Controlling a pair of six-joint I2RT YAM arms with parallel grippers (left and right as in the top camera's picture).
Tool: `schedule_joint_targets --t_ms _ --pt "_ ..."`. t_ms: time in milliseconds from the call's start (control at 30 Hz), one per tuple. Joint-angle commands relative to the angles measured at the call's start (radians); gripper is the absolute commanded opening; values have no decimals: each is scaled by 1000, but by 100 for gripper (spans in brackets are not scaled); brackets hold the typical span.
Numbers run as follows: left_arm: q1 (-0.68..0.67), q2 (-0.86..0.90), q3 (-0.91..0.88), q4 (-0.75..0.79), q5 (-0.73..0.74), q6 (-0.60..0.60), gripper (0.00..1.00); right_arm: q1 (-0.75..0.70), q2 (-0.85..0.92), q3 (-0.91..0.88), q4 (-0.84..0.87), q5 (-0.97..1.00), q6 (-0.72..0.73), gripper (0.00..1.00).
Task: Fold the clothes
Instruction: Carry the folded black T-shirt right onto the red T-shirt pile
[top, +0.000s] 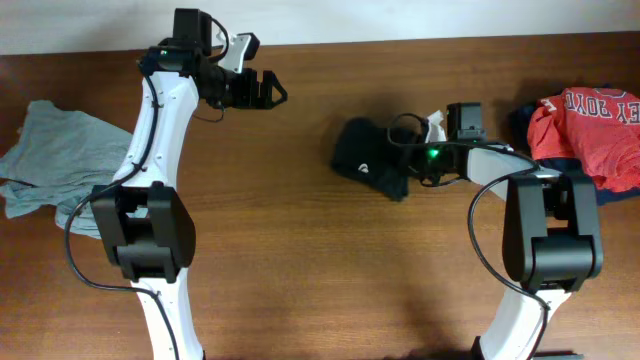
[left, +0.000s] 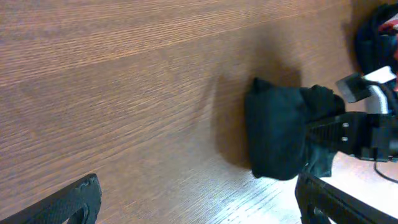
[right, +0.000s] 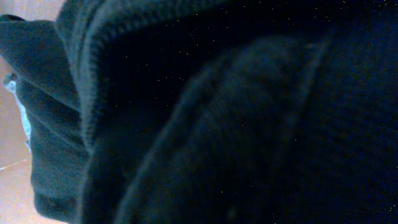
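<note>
Next, my right gripper will carry the T-shirt up and across, right in the overhead view, to release it at the red shirt stacked on dark cloth.
The black T-shirt lies bunched in a compact bundle at the table's middle right, with a small white mark on its front. It also shows in the left wrist view and fills the right wrist view. My right gripper is pushed into the bundle's right edge. Its fingers are buried in the fabric, so their state does not show. From the left wrist view, the right gripper reaches into the cloth. My left gripper is open and empty above the far table, left of the shirt, and its fingers frame bare wood.
A pale grey-blue shirt lies crumpled at the far left. A red shirt with white lettering lies over dark cloth at the far right edge. Brown wooden tabletop lies in front of both arms.
</note>
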Motion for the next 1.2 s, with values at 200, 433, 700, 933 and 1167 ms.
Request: schedule_joint_targets --t_ms 200,433,700,933,1167 --pt "11 0 18 -6 -106 4 99 -62 -124 -6 -27 -5 -14 4" --pt "20 0 18 -5 -109 4 99 -155 -414 47 -150 40 -15 4" --pt "20 0 18 -6 -109 4 99 -362 -579 108 -243 100 -32 4" --pt "20 0 18 -5 -109 4 99 -604 -585 116 -209 60 -5 4" --pt "20 0 18 -8 -109 4 99 -788 -572 116 -115 11 84 4"
